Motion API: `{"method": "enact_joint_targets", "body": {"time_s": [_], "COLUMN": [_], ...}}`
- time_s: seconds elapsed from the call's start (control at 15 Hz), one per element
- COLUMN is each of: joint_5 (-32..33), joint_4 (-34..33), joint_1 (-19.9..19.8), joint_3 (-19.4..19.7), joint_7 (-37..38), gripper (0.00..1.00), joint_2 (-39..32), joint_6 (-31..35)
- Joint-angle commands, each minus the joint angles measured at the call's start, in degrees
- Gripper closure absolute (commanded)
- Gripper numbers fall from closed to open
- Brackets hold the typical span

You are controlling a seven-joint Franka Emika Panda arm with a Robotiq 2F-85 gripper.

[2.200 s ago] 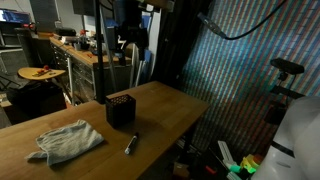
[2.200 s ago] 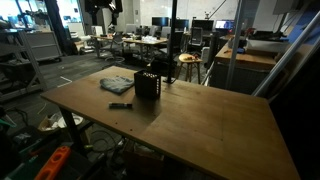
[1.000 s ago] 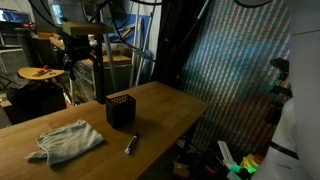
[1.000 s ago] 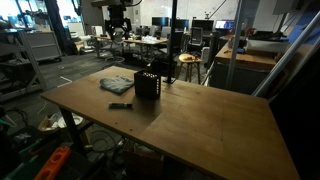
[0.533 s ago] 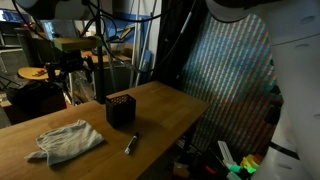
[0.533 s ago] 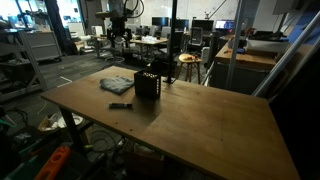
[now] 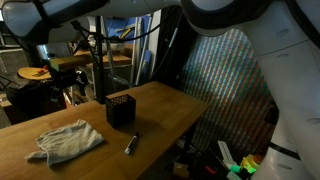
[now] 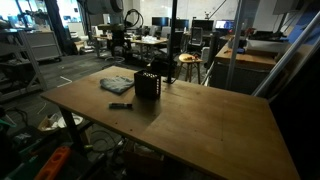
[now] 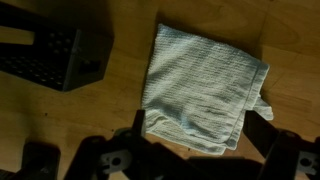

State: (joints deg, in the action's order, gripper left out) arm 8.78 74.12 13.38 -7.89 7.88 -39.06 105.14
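The wrinkled near part of the towel gets my gripper down onto it next, because the loose folds there lie between its two spread fingers.
In the wrist view my gripper is open and empty, its two dark fingers to either side of the near edge of a folded pale grey towel that lies flat on the wooden table below. A black box with a gridded top stands to the towel's left. Both exterior views show the towel, the black box and a dark marker on the table. The gripper hangs above the towel and touches nothing.
My white arm fills the top and right of an exterior view. The table edge drops to a cluttered floor. Benches, chairs and shelves stand behind the table. A metal post rises past the box.
The arm has swung in over the table and come lower, toward the towel. Towel, box and marker have not moved.
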Motion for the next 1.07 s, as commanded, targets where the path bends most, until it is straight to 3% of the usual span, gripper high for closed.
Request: {"method": "enact_joint_targets", "body": {"time_s": [0.0,1.0], "joint_5": [0.9,-0.2], "joint_4": [-5.2,-22.5], "joint_1": [2.0,4.2], "joint_3": [1.3,3.3], "joint_7": [-2.9,-5.3], "gripper": [0.00,0.00], "joint_2": [-5.2,-26.2], "joint_6": [0.2,-0.4]}}
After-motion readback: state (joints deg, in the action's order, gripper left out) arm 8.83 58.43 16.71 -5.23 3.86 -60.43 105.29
